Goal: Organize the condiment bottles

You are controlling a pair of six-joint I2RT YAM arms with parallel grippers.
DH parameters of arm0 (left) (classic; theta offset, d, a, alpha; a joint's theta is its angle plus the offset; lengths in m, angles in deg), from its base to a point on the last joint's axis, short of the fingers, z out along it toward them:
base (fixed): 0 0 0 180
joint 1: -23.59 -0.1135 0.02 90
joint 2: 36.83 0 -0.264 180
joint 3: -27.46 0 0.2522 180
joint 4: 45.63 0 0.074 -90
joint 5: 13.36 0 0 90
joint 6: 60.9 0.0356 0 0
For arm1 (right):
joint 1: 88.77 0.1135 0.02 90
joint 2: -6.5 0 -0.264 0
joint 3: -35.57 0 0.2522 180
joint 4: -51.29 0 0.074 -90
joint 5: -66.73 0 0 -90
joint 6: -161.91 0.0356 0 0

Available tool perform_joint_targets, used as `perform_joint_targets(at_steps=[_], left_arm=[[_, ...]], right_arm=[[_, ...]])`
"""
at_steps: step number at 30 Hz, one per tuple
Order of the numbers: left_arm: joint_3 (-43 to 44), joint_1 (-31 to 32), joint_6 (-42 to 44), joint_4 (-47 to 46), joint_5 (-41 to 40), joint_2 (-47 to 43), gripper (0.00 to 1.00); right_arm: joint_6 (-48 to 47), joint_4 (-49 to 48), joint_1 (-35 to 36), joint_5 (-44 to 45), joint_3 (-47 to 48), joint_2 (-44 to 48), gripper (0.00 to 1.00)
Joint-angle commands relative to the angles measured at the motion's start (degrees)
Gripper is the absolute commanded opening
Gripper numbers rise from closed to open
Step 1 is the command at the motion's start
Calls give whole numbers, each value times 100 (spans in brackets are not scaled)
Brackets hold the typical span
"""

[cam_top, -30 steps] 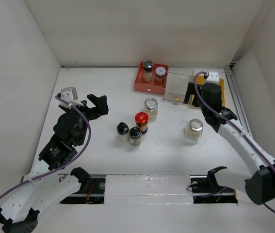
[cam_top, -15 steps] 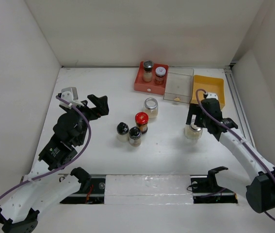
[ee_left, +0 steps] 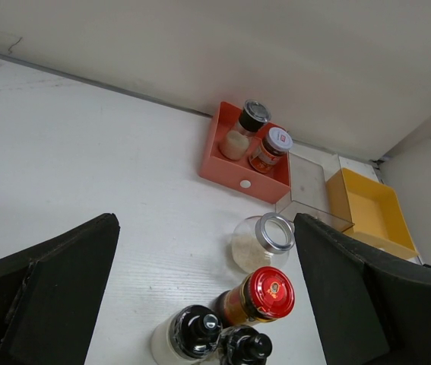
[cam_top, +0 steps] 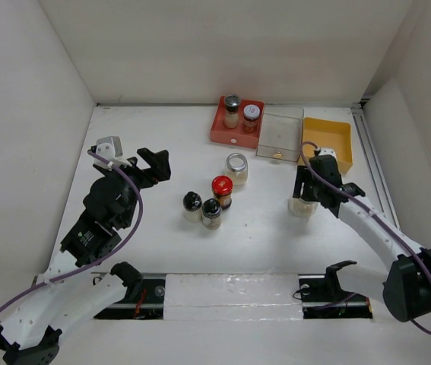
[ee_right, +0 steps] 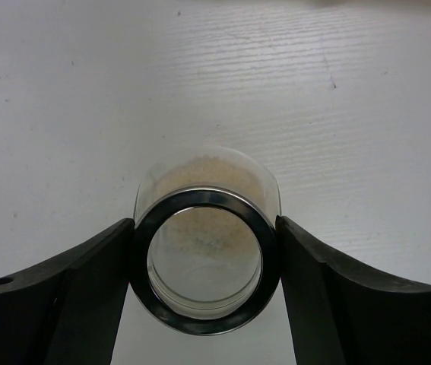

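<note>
The red tray's free space in front of the dark-capped bottle is outward of the right gripper, left in the top view, so next the robot should lift the jar across, lower it and release it.
A clear jar (ee_right: pixel 205 258) with a silver rim and pale grains stands on the table at the right (cam_top: pixel 301 206). My right gripper (cam_top: pixel 307 195) is low over it, and both fingers (ee_right: pixel 86 296) press on the rim. My left gripper (cam_top: pixel 141 164) is open and empty, up and to the left of the middle cluster. That cluster holds a clear silver-lidded jar (cam_top: pixel 236 168), a red-lidded brown bottle (cam_top: pixel 222 190) and two black-domed shakers (cam_top: pixel 192 205). All of them also show between the left fingers, such as the red-lidded bottle (ee_left: pixel 264 296). Two more bottles (cam_top: pixel 232 111) stand in the red tray (cam_top: pixel 223 134).
A clear tray (cam_top: pixel 280 135) and a yellow tray (cam_top: pixel 338 141) sit in a row right of the red tray at the back. White walls close the table on the left, back and right. A rail runs along the right edge.
My right gripper has come from above the yellow tray toward me and down, and its fingers now sit on either side of the right-hand jar. The left arm has not moved.
</note>
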Motion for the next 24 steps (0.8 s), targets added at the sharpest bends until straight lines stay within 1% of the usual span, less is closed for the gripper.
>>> perform_joint_targets(at_steps=[1, 2, 5, 6, 8, 9, 11, 12, 13, 14, 15, 16, 18, 19, 20, 24], left_arm=[[11, -7, 16, -223, 37, 12, 96], [11, -7, 16, -223, 37, 12, 96], [11, -7, 16, -223, 37, 12, 96], [11, -7, 16, -223, 37, 64, 96], [11, -7, 16, -223, 37, 12, 96], [11, -7, 16, -223, 37, 12, 96], [-42, -7, 16, -223, -16, 12, 96], [-42, -7, 16, -223, -16, 12, 96], [10, -7, 16, -223, -16, 12, 96], [11, -7, 16, -223, 36, 12, 96], [11, -7, 16, -223, 37, 12, 96], [11, -7, 16, -275, 37, 12, 96], [-51, -7, 16, -275, 37, 12, 96], [-51, -7, 16, -215, 37, 12, 96], [2, -7, 16, -214, 37, 12, 96], [2, -7, 16, -214, 37, 12, 96]], right_arm=[[-18, 119, 276, 144, 457, 190, 49], [-70, 120, 382, 145, 781, 286, 49], [-70, -493, 760, -30, 1318, 340, 49], [-227, -852, 813, -144, 1494, 70, 49], [-360, -1171, 909, -399, 1863, -326, 48], [-413, -1285, 989, -513, 2300, -763, 48], [-519, -1514, 1120, -742, 2768, -1170, 47], [-641, -1715, 1182, -743, 3066, -1355, 47], [-781, -2152, 1235, -743, 3208, -1739, 47], [-852, -2278, 1236, -743, 3384, -1969, 47], [-853, -2341, 1236, -821, 3856, -2233, 47], [-931, -2341, 1236, -918, 4139, -2775, 47], [-984, -2341, 1236, -1259, 4640, -3279, 48], [-985, -2341, 1236, -1340, 5104, -3708, 48], [-1054, -2463, 1236, -1340, 5308, -3903, 48], [-1055, -2464, 1165, -1348, 6223, -4756, 48]])
